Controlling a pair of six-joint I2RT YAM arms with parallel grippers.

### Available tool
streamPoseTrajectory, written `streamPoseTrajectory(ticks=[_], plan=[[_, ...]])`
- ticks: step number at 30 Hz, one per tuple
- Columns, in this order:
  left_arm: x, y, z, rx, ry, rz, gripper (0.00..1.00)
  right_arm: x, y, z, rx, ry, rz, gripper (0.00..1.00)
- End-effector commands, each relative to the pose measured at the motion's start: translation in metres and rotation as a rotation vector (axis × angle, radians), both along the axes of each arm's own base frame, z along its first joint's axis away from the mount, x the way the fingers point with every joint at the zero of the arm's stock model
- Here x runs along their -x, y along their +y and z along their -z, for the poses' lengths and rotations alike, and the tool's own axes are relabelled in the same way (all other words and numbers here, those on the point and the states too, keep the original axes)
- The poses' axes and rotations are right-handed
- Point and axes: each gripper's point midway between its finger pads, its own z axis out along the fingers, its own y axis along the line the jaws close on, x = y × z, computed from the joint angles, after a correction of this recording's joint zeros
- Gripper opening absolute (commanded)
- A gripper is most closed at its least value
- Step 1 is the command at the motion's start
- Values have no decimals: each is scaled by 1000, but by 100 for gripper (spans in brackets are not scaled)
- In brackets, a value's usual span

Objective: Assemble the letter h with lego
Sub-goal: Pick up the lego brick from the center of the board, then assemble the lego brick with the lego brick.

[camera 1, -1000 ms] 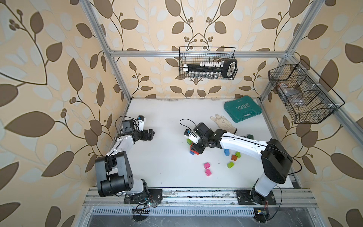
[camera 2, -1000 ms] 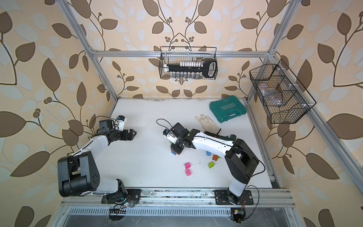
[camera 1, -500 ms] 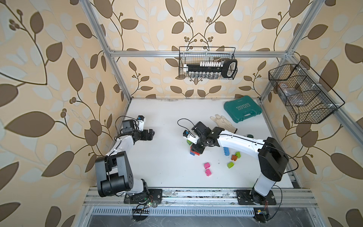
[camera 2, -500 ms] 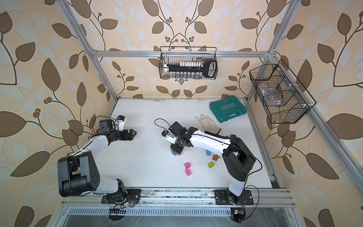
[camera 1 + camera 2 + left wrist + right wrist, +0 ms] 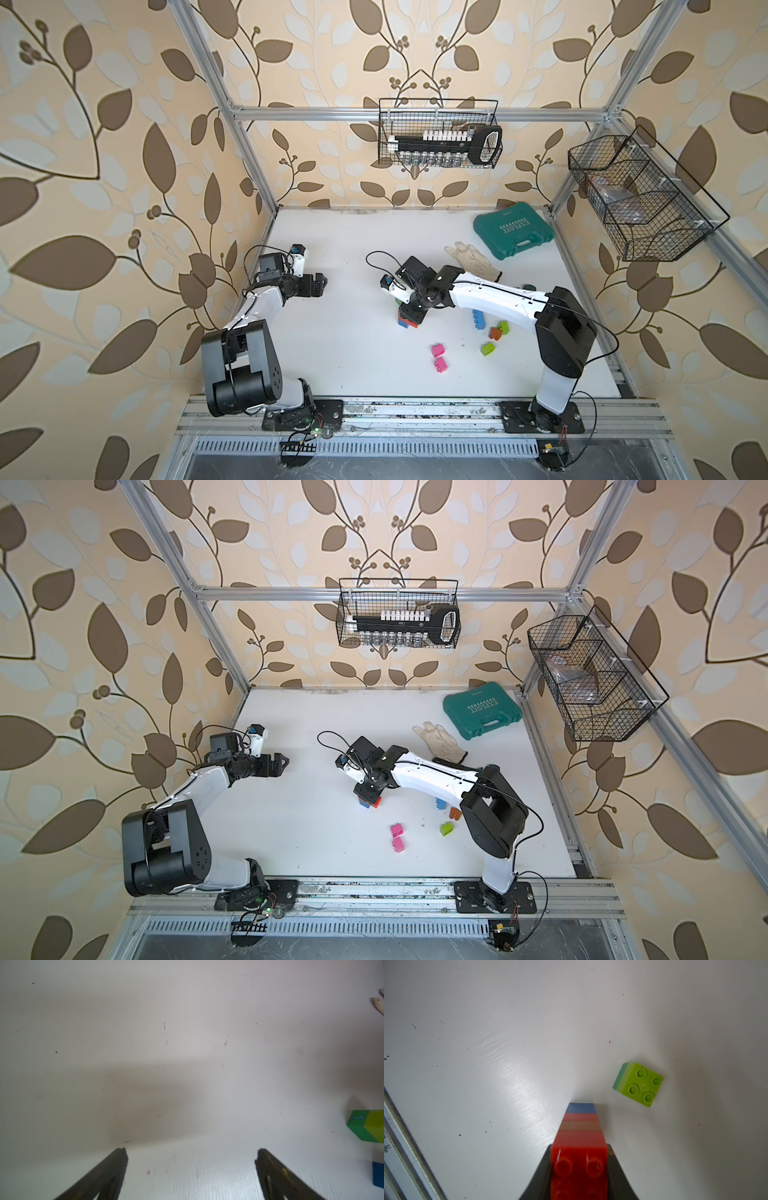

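Observation:
The lime brick stands outward of my right gripper. My gripper will next move up and outward, lower the stack at the lime brick's far side and release it.
My right gripper (image 5: 579,1152) is shut on a stack of lego (image 5: 580,1136), with a red brick on top, orange and red below it and blue at the bottom. The stack stands on the white table (image 5: 353,332) near the middle in both top views (image 5: 409,321) (image 5: 370,801). A lime brick on a green one (image 5: 638,1084) stands just beside it. Loose lego lies to the right: light blue (image 5: 478,319), orange (image 5: 495,333), two lime (image 5: 503,327) (image 5: 488,348) and two pink (image 5: 437,350) (image 5: 441,364). My left gripper (image 5: 322,282) (image 5: 191,1153) hangs open at the far left, holding nothing.
A teal case (image 5: 513,235) and a white glove (image 5: 471,259) lie at the back right. Wire baskets hang on the back wall (image 5: 440,137) and the right wall (image 5: 640,199). A metal rail (image 5: 415,409) runs along the front edge.
My right arm has shifted slightly to the left, still gripping the stack. The left arm has not moved.

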Motion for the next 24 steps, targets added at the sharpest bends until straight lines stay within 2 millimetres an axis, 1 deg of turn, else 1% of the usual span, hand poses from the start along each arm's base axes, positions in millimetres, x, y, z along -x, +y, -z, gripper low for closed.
streamPoseTrajectory(ticks=[1,3,5,8,10,13,18,24], plan=[[-3,0,-13,-10,-38,1,99,11,-3,-14,19,63,82,14],[-2,-1,-13,-11,-41,2,99,-3,10,-42,-66,7,124,15],[-2,-1,-13,-10,-44,6,99,-21,16,-63,-120,-76,179,16],[-3,-1,-13,-9,-39,3,99,-47,22,-81,-168,-205,239,17],[-2,-1,-13,-9,-44,3,99,-62,25,-86,-191,-261,269,17],[-1,-2,-14,-10,-49,9,99,-79,29,-83,-198,-285,297,17],[-1,-3,-14,-9,-50,12,99,-97,31,-65,-167,-295,340,17],[-2,-2,-14,-9,-48,10,99,-108,34,-46,-144,-286,395,17]])
